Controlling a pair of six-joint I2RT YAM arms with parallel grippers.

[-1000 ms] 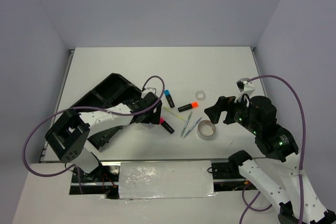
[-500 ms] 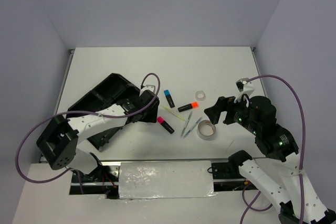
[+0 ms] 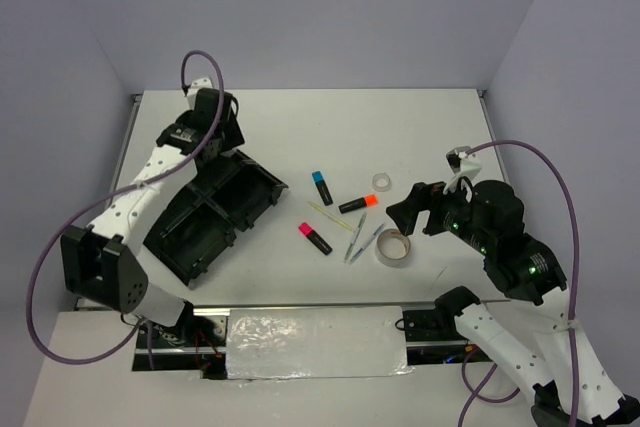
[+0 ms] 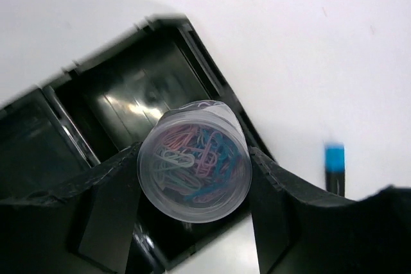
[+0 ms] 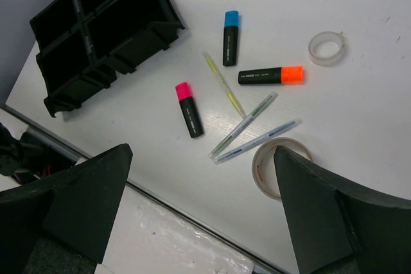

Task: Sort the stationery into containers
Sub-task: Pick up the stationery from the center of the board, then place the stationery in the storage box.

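My left gripper is going to lower the translucent cup [image 4: 194, 158] into the organiser tray's far section [image 4: 142, 91] and let go of it there, because that section is open and empty below.
My left gripper [image 4: 194, 187] is shut on a translucent cup [image 4: 194, 158] full of coloured paper clips, held above a compartment of the black organiser tray [image 4: 122, 94]. From above, that gripper [image 3: 210, 115] hangs over the tray's [image 3: 215, 212] far end. On the table lie blue [image 3: 321, 187], orange [image 3: 358, 204] and pink [image 3: 315, 237] highlighters, a yellow stick [image 3: 322, 211], two pale pens [image 3: 360, 240], a beige tape roll [image 3: 394, 247] and a clear ring [image 3: 381, 181]. My right gripper [image 5: 202, 152] is open and empty, high above the pens [image 5: 244, 124] and tape roll [image 5: 277, 168].
The tray [image 5: 103, 30] sits at an angle at the left of the table, its compartments dark. The table's near edge and a metal rail [image 5: 192, 219] run just below the pink highlighter [image 5: 189, 109]. Purple cables loop beside both arms.
My left gripper closed on the cup beside the tray's right corner, then rose and swung back-left over the tray. The right arm has not moved.
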